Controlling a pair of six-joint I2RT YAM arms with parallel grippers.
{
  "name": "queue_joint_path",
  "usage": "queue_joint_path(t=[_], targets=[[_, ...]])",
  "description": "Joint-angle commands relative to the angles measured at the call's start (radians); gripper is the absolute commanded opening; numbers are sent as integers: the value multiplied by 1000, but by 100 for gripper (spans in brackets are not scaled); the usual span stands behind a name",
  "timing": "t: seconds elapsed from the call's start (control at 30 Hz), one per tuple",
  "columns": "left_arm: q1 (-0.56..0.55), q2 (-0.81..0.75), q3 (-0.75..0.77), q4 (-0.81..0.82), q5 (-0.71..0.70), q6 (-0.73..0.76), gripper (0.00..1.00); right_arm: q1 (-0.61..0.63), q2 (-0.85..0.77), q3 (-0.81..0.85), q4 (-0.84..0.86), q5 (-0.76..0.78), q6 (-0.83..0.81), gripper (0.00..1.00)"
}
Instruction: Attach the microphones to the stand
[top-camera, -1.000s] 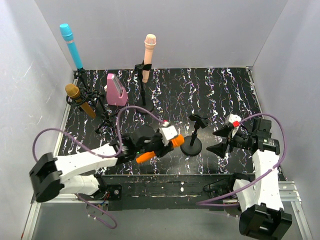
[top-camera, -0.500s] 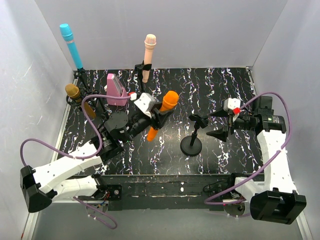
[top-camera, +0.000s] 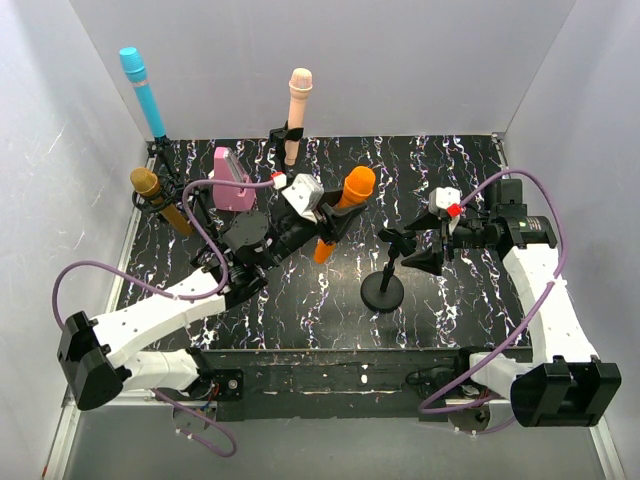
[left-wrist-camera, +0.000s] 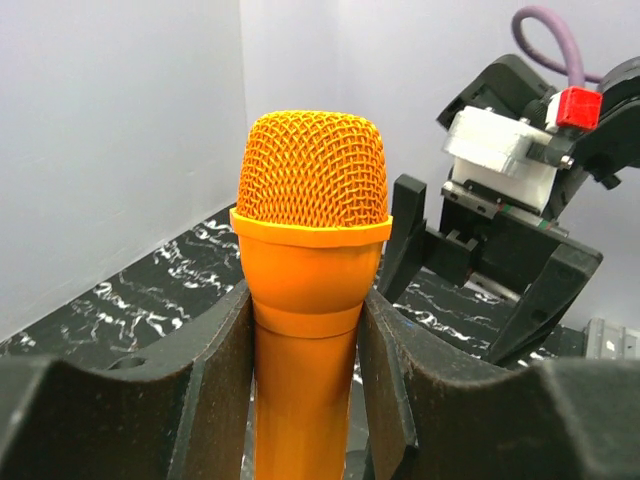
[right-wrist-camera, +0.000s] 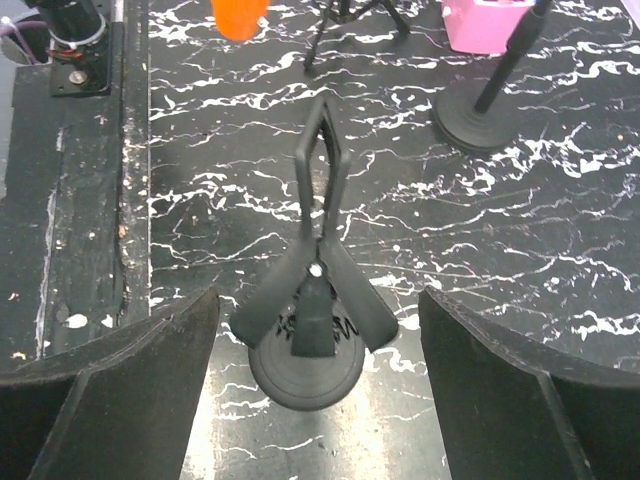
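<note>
My left gripper will carry the orange microphone (top-camera: 345, 205) to the right in the top view, into the stand's empty clip (top-camera: 398, 239), and let go of it there.
An orange microphone (top-camera: 345, 205) hangs above the mat, head up and tilted, with my left gripper (top-camera: 330, 226) shut on its body. In the left wrist view the orange microphone (left-wrist-camera: 312, 250) stands between both fingers (left-wrist-camera: 215, 380), its mesh head above them. The short black stand (top-camera: 384, 288) has an empty clip (top-camera: 398, 239) on top. My right gripper (top-camera: 426, 250) is open beside that clip. In the right wrist view the clip (right-wrist-camera: 322, 262) sits between the wide-apart fingers (right-wrist-camera: 150, 380). Cyan (top-camera: 143, 95), gold (top-camera: 160, 200) and peach (top-camera: 296, 112) microphones sit on stands at the back.
A pink wedge block (top-camera: 232, 180) stands at the back left beside a tripod stand. The peach microphone's round base (right-wrist-camera: 480, 120) is behind the short stand. White walls close three sides. A black rail (top-camera: 340, 370) runs along the near edge.
My left arm has lifted the orange microphone from low near the front edge up and back-right, toward the short stand. My right gripper has moved left up to the stand's clip.
</note>
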Motion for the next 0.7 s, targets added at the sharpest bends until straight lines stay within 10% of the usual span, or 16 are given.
queue_joint_path(t=[0.0,0.23,0.47,0.67], targets=[[12,40,59,144,93,-19,0,42,0,53,-24,-44,-29,85],[19,134,94,276,172,-95,0,48,3,62,-41,-39,-29,65],[20,212,85,427,211,-185,0,48,42,107,-156,-38,-118,21],[22,270,85,490,247,-207,0,48,47,99,-160,-53,-123,11]])
